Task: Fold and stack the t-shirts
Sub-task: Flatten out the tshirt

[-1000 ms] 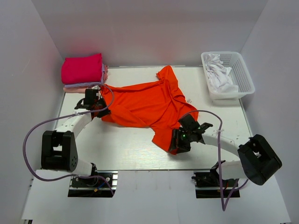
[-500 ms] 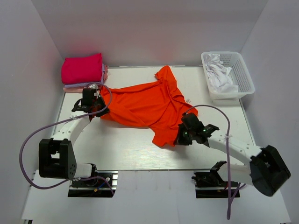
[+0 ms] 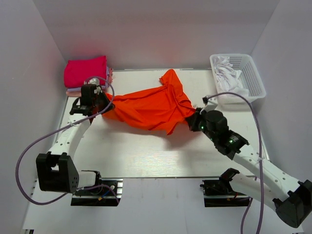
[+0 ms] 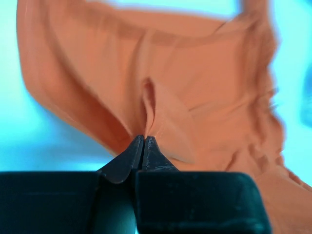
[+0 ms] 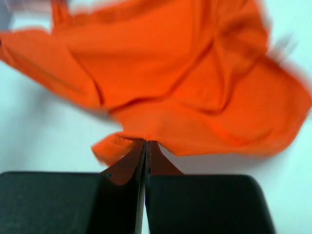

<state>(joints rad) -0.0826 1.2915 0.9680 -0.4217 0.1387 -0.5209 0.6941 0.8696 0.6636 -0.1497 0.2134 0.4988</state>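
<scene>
The bare tabletop (image 3: 125, 78) beside the stack is outward and below. My left gripper will next lift the shirt's edge, carry it outward, lower it and release it.
The orange-red t-shirt (image 3: 151, 105) is stretched and lifted between my two grippers over the middle of the table. My left gripper (image 3: 101, 105) is shut on its left edge; the left wrist view shows the cloth (image 4: 161, 87) pinched at the closed tips (image 4: 144, 138). My right gripper (image 3: 193, 119) is shut on the shirt's right hem; in the right wrist view the cloth (image 5: 170, 73) hangs from the closed tips (image 5: 147, 142). A folded magenta-pink shirt (image 3: 86, 71) tops a stack at the back left, with lavender and light pink edges (image 3: 73, 90) under it.
A white plastic basket (image 3: 253, 80) with white cloth (image 3: 228, 78) in it stands at the back right. White walls close in the table on three sides. The left arm's purple cable loops over the table's left side.
My right gripper has carried the shirt's lower hem up and to the right, away from the front of the table. My left gripper has moved a little back. The shirt now spans tauter between them.
</scene>
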